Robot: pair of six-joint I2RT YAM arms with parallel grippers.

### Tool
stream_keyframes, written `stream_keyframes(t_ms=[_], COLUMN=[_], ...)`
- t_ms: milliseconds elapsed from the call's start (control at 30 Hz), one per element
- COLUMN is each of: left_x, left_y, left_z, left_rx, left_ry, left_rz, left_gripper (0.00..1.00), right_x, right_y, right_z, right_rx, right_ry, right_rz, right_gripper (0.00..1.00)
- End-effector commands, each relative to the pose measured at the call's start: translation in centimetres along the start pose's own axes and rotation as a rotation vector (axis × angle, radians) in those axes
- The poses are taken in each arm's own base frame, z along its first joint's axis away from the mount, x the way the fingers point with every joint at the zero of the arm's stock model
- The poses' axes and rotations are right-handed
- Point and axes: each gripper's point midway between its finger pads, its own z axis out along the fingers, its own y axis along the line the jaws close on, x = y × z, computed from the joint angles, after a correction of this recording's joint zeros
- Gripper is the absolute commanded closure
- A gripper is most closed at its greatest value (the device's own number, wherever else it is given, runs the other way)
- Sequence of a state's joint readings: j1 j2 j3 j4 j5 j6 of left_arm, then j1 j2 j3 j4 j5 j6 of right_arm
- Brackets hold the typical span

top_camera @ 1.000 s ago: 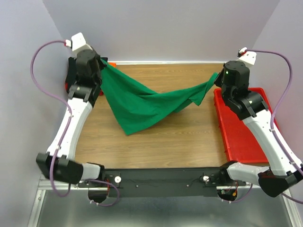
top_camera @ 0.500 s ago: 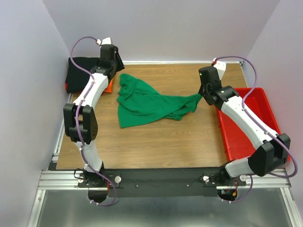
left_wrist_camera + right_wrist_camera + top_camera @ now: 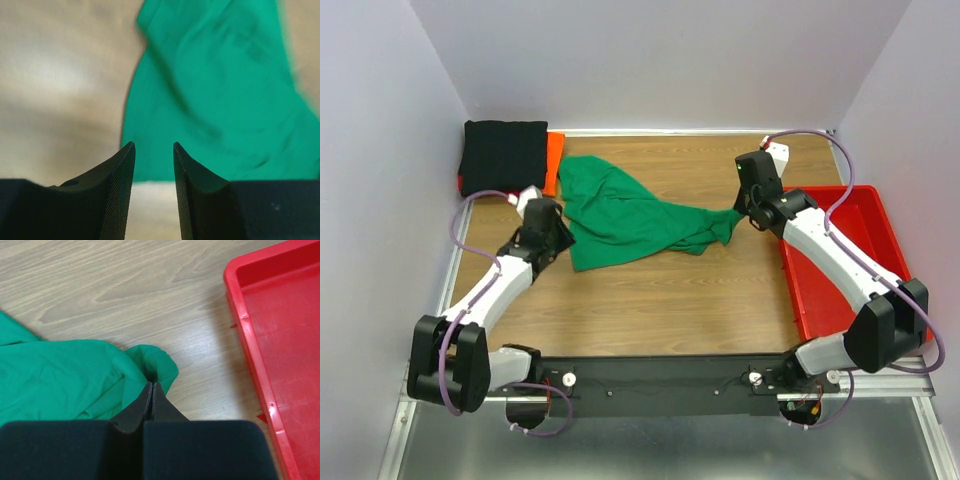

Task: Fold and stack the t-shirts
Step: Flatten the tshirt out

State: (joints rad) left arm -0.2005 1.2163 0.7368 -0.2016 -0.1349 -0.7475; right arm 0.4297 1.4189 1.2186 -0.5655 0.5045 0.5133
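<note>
I should next move my left gripper down, back and to the right in the top view onto the green shirt's near corner (image 3: 577, 266) (image 3: 143, 172), because only the shirt's tray-side end is held.
The green t-shirt (image 3: 630, 215) lies crumpled across the middle of the wooden table. A folded black t-shirt (image 3: 503, 157) rests at the back left on an orange-red one (image 3: 554, 163). My left gripper (image 3: 563, 240) hovers low at the green shirt's front-left edge. In the blurred left wrist view its jaws (image 3: 154, 145) stand open and empty, with green cloth (image 3: 220, 95) just ahead. My right gripper (image 3: 738, 212) is at the shirt's right end. The right wrist view shows that gripper (image 3: 152, 383) shut on a bunched fold of the green shirt (image 3: 60, 375).
A rigid red plastic tray (image 3: 850, 300) lies along the table's right edge, also in the right wrist view (image 3: 235, 285). Grey walls close in the left, back and right sides. The arms' black base rail (image 3: 660, 380) runs along the near edge.
My left gripper let go of the green shirt and swung from the back-left corner to its front-left edge. The shirt dropped from hanging between the arms onto the table. The right gripper lowered, still shut.
</note>
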Motion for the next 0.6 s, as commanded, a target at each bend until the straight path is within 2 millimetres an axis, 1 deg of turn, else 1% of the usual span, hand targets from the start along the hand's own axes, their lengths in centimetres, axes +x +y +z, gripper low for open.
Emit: stream_keyframes(t_ms=[0, 67, 133, 233, 333, 567], left_x=[5.1, 6.9, 8.1, 8.9, 9.3, 9.0], left_y=[0.9, 1.2, 1.8, 2.4, 2.5, 2.5], left_z=[-0.3, -0.4, -0.3, 0.0, 0.5, 1.2], left_rx=[-0.03, -0.056, -0.096, -0.117, -0.132, -0.17], left_ry=[0.086, 0.122, 0.145, 0.167, 0.184, 0.182], left_rz=[-0.027, -0.012, 0.011, 0.015, 0.021, 0.036], left_gripper=[0.56, 0.56, 0.56, 0.55, 0.55, 0.55], right_x=[0.5, 0.7, 0.7, 0.9, 1.2, 1.2], right_y=[1.0, 1.1, 1.1, 1.2, 1.3, 1.5], right_z=[0.8, 1.0, 0.9, 1.0, 1.2, 1.3], right_rx=[-0.042, -0.041, -0.047, -0.053, -0.058, -0.065], right_ry=[0.019, 0.024, 0.023, 0.027, 0.032, 0.029], right_rz=[0.017, 0.015, 0.017, 0.014, 0.012, 0.009], right_gripper=[1.0, 1.0, 1.0, 0.99, 0.99, 0.99])
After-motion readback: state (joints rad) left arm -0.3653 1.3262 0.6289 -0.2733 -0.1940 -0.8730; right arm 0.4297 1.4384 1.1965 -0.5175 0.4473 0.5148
